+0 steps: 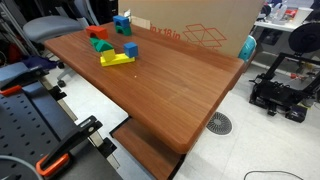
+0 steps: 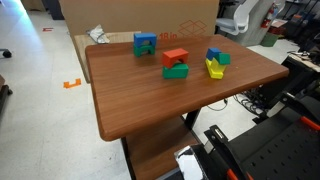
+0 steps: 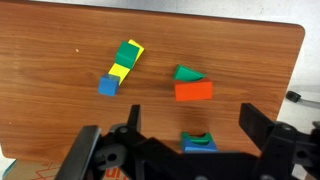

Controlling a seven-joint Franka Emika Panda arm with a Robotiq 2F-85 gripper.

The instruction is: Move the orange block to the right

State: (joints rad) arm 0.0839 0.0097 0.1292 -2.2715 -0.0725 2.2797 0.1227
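Observation:
The orange block (image 2: 175,56) (image 3: 193,91) is still well below my fingers, so my gripper will move down onto it next, with one open finger passing each short end.
The orange block (image 3: 193,91) lies on top of a green block on the wooden table (image 3: 60,110). It also shows in both exterior views (image 1: 97,32) (image 2: 175,56). In the wrist view my gripper (image 3: 192,112) is open and empty. It hovers above the table with the orange block just beyond its fingertips. A blue block with a green piece (image 3: 198,142) lies between the fingers, nearer the wrist. The gripper is out of view in both exterior views.
A long yellow block with green and blue blocks (image 3: 122,68) lies to one side of the orange block, and shows in an exterior view (image 2: 215,68). A large cardboard box (image 1: 200,30) stands behind the table. Robot base parts (image 2: 240,155) sit below the table edge.

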